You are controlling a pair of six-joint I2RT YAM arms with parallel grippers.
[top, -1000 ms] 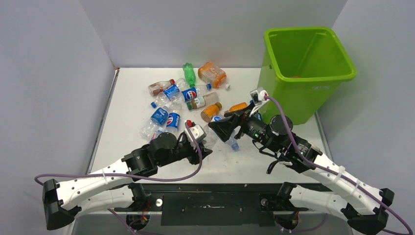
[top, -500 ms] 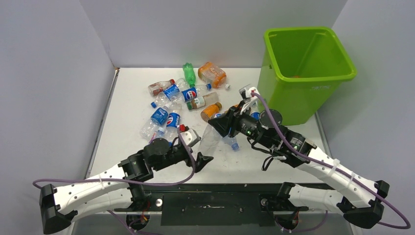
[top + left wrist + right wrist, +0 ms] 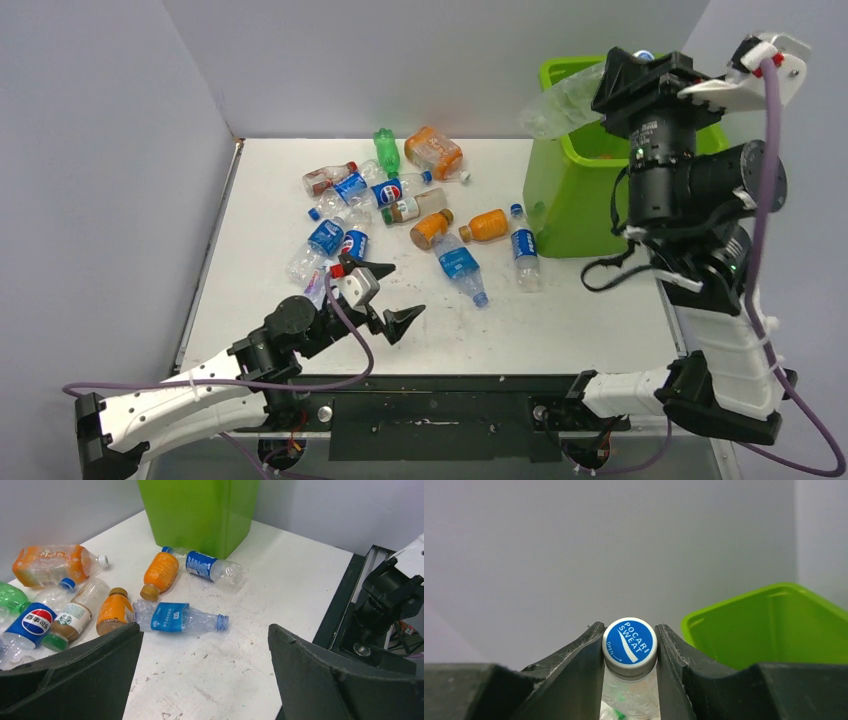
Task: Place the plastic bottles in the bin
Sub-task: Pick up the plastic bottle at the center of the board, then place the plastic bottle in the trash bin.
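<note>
Next, my right gripper will swing the crushed bottle away from my base and turn it over the bin's opening.
My right gripper point(image 3: 640, 68) is raised high beside the bin's near-left rim, shut on a crushed clear plastic bottle point(image 3: 560, 100) just under its blue cap point(image 3: 629, 642). The bottle's body sticks out to the left, above the lime-green bin point(image 3: 560, 215). My left gripper point(image 3: 395, 292) hovers low over the table's front, open and empty. Several plastic bottles lie in a loose pile point(image 3: 370, 200) on the table. Nearest the left gripper is a clear one with a blue label point(image 3: 172, 617). An orange bottle point(image 3: 161, 572) and a blue-labelled one point(image 3: 207, 566) lie at the bin's foot.
Grey walls close in the table on the left, back and right. A black rail point(image 3: 430, 410) runs along the near edge. The right arm's base point(image 3: 390, 595) stands to the right of the left gripper. Bare white tabletop point(image 3: 560, 320) spreads in front of the bin.
The right gripper shut on the clear bottle held between both grippers, and the left one opened. The right arm then swung up to the bin's rim; the left arm drew back.
</note>
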